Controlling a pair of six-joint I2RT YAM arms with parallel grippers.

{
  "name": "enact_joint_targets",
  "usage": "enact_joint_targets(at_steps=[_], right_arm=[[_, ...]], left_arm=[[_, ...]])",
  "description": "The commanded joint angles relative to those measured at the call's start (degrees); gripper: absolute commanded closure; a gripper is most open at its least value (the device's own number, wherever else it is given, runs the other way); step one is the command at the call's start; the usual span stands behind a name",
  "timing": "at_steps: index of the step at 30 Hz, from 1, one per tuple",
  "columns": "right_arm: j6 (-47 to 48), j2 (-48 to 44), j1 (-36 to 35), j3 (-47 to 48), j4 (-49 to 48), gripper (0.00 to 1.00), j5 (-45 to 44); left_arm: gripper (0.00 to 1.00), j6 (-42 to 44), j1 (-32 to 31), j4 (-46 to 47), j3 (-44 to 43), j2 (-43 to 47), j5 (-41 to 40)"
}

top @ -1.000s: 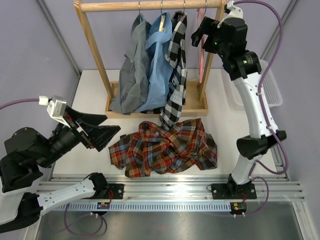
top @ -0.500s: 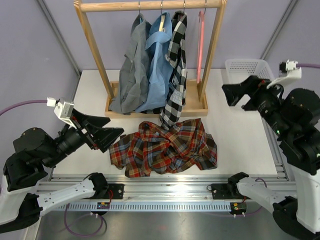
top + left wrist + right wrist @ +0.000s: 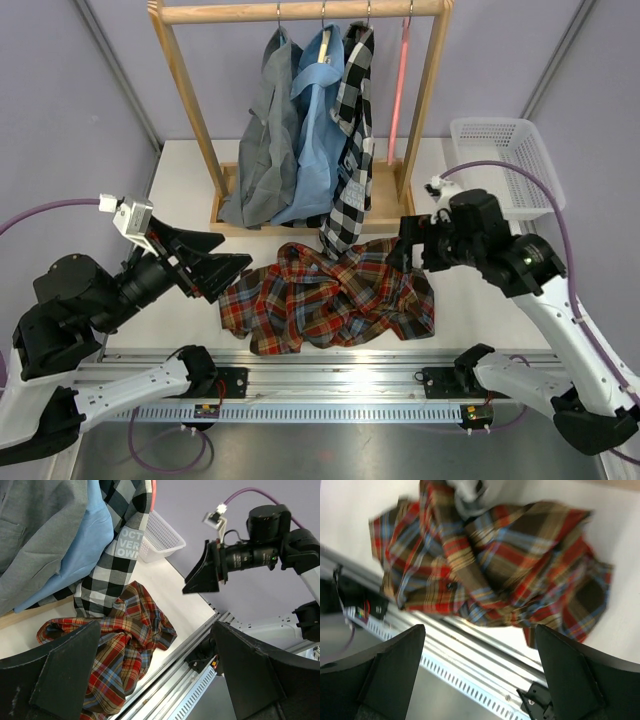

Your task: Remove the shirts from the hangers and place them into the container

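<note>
I will next move my right gripper to the left in the top view and down onto the plaid shirt's raised middle fold [image 3: 326, 283] [image 3: 462, 557], because that fold stands above the crumpled cloth.
The red-and-dark plaid shirt [image 3: 330, 295] [image 3: 120, 650] [image 3: 490, 570] lies crumpled on the table, off any hanger. On the rack hang the grey shirt [image 3: 265, 150], the light blue shirt [image 3: 318, 140] and the black-and-white checked shirt [image 3: 350, 150] [image 3: 112, 545]. A bare pink hanger [image 3: 398, 90] hangs at their right. The white lattice container [image 3: 500, 160] [image 3: 160, 535] sits at the back right. My left gripper [image 3: 232, 255] [image 3: 160, 680] is open by the plaid shirt's left edge. My right gripper [image 3: 400, 248] [image 3: 480, 675] is open above its right edge, holding nothing.
The wooden rack [image 3: 190, 110] stands on its base frame [image 3: 385, 215] at the back of the table. A metal rail [image 3: 340, 375] [image 3: 485, 640] runs along the near edge, with both arm bases on it. The right arm [image 3: 260, 555] shows in the left wrist view.
My right arm has swung from the rack's top right, out past the container, down to the plaid shirt's right edge. The left gripper has crept slightly toward the shirt.
</note>
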State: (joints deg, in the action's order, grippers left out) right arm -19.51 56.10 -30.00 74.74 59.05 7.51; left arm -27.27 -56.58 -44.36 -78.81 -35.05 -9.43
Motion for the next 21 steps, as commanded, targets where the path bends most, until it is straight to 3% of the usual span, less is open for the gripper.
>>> enact_joint_targets(at_steps=[1,7,16,21], right_arm=[[-0.2,2.8,-8.3,-2.3,-4.5,0.01,0.2],[-3.1,12.4,-24.3,-1.5,-8.8,0.01,-10.6],[-0.9,27.7,-25.5,4.4,-9.8,0.01,-21.9],[1.3,34.7,-25.5,6.6,-13.7,0.0,-21.1]], left_arm=[[0.01,-0.5,-0.2,3.4,0.2,-0.6,0.1],[0.01,-0.5,-0.2,3.0,0.3,0.1,-0.6],[0.01,-0.6,-0.1,2.4,0.9,1.6,-1.2],[0.01,-0.6,-0.2,2.9,1.9,2.3,-1.3]])
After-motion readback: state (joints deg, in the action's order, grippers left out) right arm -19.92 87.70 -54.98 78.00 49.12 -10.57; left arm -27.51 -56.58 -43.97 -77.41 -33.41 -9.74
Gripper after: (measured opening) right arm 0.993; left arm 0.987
